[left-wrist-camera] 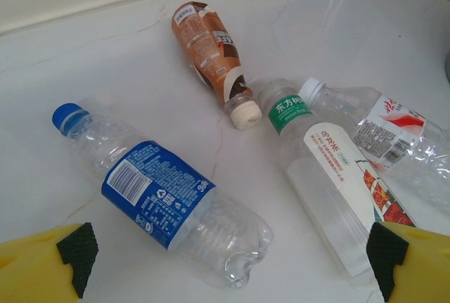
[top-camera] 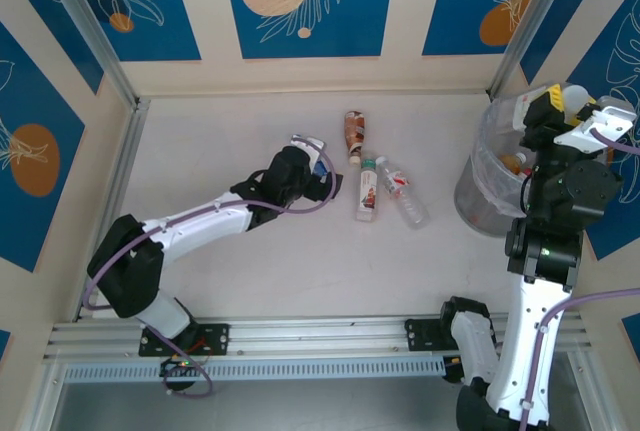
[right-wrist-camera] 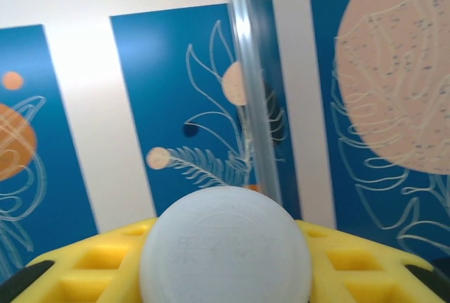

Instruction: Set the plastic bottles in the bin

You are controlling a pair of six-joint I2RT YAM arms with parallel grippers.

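I need to tip my right gripper down next and lower it toward the bin's opening below it to let go of the white bottle, because the gripper is facing the wall.
Four plastic bottles lie on the white table. A clear, blue-labelled bottle with a blue cap lies just ahead of my left gripper, which is open, its black pads wide apart and touching nothing. Beyond it are a brown bottle, a white-labelled bottle with a green band and a clear, red-and-white-labelled one. My right gripper is raised above the bin, shut on a white bottle.
The bin stands at the right, against the blue patterned wall, with something orange lying inside its clear liner. A metal rail runs along the near edge. Aluminium posts frame the left side.
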